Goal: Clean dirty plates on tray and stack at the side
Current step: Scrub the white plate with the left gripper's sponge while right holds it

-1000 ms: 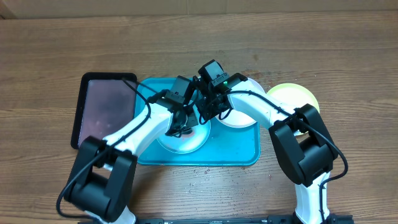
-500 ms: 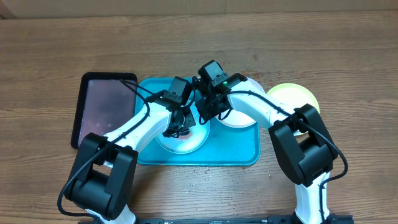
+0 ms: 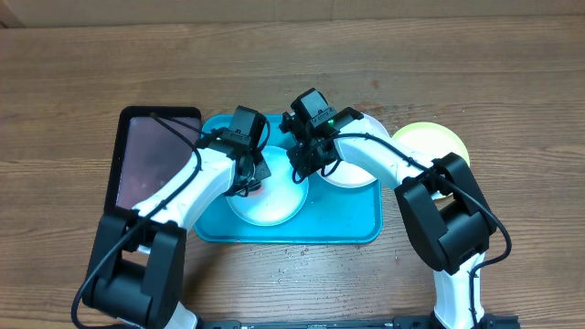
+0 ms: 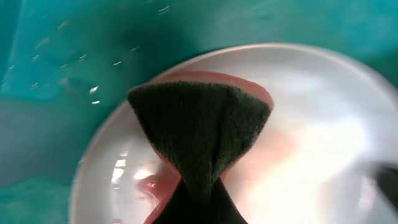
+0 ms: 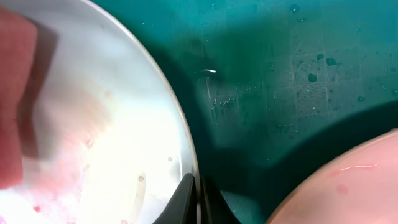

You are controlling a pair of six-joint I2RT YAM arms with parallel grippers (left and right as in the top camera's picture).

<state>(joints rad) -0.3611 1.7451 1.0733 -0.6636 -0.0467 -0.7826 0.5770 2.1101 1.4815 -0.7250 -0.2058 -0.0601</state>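
Observation:
The left gripper wipes the smears next. Then it lifts leftward in the overhead view and lowers the sponge onto the dark tray (image 3: 165, 163), since the dark tray's bottom is clear.
The turquoise tray (image 3: 352, 227) holds two plates. The white plate (image 3: 274, 206) lies at its left and shows red smears in the left wrist view (image 4: 323, 124). My left gripper (image 3: 249, 179) is shut on a sponge (image 4: 199, 124) with a dark green face and red body, pressed on this plate's far left part. My right gripper (image 3: 300, 172) is shut on the plate's right rim, as seen in the right wrist view (image 5: 198, 198). A white plate (image 3: 355, 175) lies at the tray's right, partly under the right arm. The yellow-green plate (image 3: 431, 142) sits on the table right of the tray.
A dark black-rimmed tray (image 3: 151, 160) lies left of the turquoise tray, touching it. Water drops dot the turquoise tray floor (image 5: 298, 74). Bare wooden table (image 3: 292, 64) lies beyond both trays.
My left gripper has moved the sponge from the plate's middle up and left toward its far-left rim. The right gripper has stayed on the rim.

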